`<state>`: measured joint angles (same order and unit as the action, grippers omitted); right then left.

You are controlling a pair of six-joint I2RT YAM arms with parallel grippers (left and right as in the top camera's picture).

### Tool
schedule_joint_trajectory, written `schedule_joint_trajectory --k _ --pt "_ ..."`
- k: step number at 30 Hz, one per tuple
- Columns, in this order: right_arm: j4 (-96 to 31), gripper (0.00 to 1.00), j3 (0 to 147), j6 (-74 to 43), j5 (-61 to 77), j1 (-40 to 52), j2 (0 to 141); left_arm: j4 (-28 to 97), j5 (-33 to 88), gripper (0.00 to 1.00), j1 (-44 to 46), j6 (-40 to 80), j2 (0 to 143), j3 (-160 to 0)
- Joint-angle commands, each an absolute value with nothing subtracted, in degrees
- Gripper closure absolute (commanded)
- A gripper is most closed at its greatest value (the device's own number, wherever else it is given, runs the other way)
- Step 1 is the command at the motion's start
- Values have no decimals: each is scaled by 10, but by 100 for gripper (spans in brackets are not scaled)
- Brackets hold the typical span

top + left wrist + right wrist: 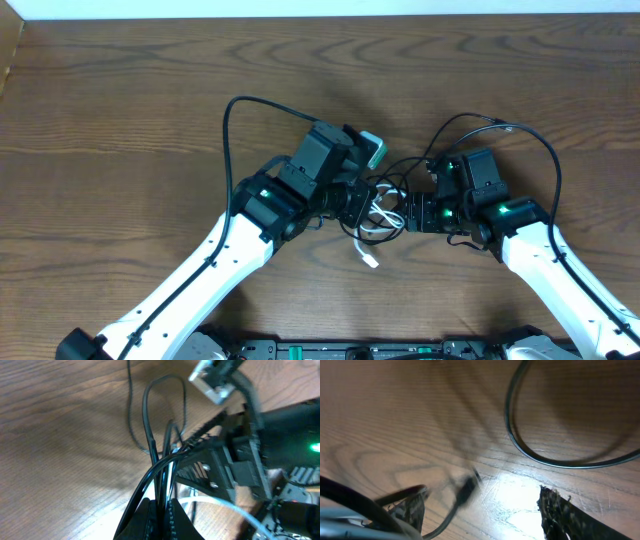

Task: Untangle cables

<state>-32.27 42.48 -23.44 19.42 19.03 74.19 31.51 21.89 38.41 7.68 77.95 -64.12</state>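
The cables are tangled, so my left gripper needs to pull away from my right gripper next. Then it should go partway back toward the tangle and open.
The black cable (396, 172) and the white cable (377, 226) lie tangled between my two grippers at the table's middle. The white cable's plug (370, 258) points toward the front. My left gripper (356, 205) is shut on the white cable, and strands of the black cable (161, 467) run up past its jaws (162, 512). The white cable (220, 505) curves away on the right. My right gripper (414, 214) is open (480, 505). A blurred black plug end (465, 492) hangs between its fingers, and the white cable (340, 527) shows at the lower left.
The wooden table (120, 120) extends all round. Thicker black arm wires arch over each wrist (232, 110) (545, 150). A thin black loop (545, 460) lies on the wood ahead of the right gripper. The right gripper's body (235, 465) crowds the left wrist view.
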Motion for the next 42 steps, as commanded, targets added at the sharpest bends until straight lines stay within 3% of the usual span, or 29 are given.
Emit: schedule_joint_trajectory --k 1,2,3,4,6,8,10,14,18,23,28,34,42 --pt "-330 40 423 -227 169 189 744 325 221 93 380 86 765 -655" --pt "-330 53 423 -227 169 189 744 331 221 92 380 89 767 -655" --pt "-330 75 423 -227 169 189 744 338 221 93 380 89 768 -655" --pt "-330 90 423 -227 168 188 744 344 221 93 379 89 768 -655" --pt "-330 99 423 -227 160 189 744 352 219 92 379 88 768 -655" --pt "-336 99 423 -229 137 188 744 359 209 92 379 88 768 -655" --pt "-361 85 423 -259 74 188 744 374 182 93 378 88 767 -655" --pt "-427 80 423 -328 -47 188 744 403 151 93 361 88 767 -655" --pt "-468 92 423 -378 -104 188 744 424 151 92 317 88 767 -655" --pt "-470 98 423 -402 -104 188 744 436 151 93 275 88 767 -655" --pt "-472 99 423 -402 -100 188 744 439 141 93 239 86 767 -655" --pt "-477 92 423 -402 -110 187 744 445 109 93 135 87 767 -655" --pt "-474 99 423 -403 -107 187 744 444 135 93 13 135 767 -655"
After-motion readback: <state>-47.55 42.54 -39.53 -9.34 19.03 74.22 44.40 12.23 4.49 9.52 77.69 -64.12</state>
